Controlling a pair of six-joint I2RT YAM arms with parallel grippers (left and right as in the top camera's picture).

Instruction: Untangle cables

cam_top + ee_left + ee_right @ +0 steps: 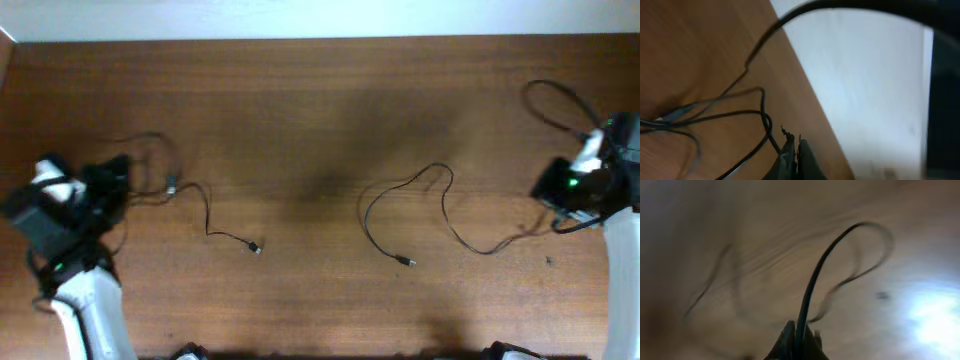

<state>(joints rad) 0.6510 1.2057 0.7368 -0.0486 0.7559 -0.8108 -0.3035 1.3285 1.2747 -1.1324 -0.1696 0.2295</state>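
Observation:
I will next lower my right gripper to the left in the overhead view and let go of its cable near the bend (497, 247).
Two thin black cables lie apart on the wooden table. The left cable (207, 215) loops from my left gripper (122, 186) out to a small plug (257, 247). In the left wrist view the left gripper (792, 149) is shut, with the cable (762, 107) running into its jaws. The right cable (445, 205) curves from my right gripper (556, 222) through a loop to a plug (407, 261). In the right wrist view the right gripper (799, 337) is shut on this cable (815, 280), which rises from between the fingers.
A thicker black arm cable (548, 100) loops at the back right of the table, and another crosses the top of the left wrist view (840, 6). The table's far edge (810, 90) meets a white wall.

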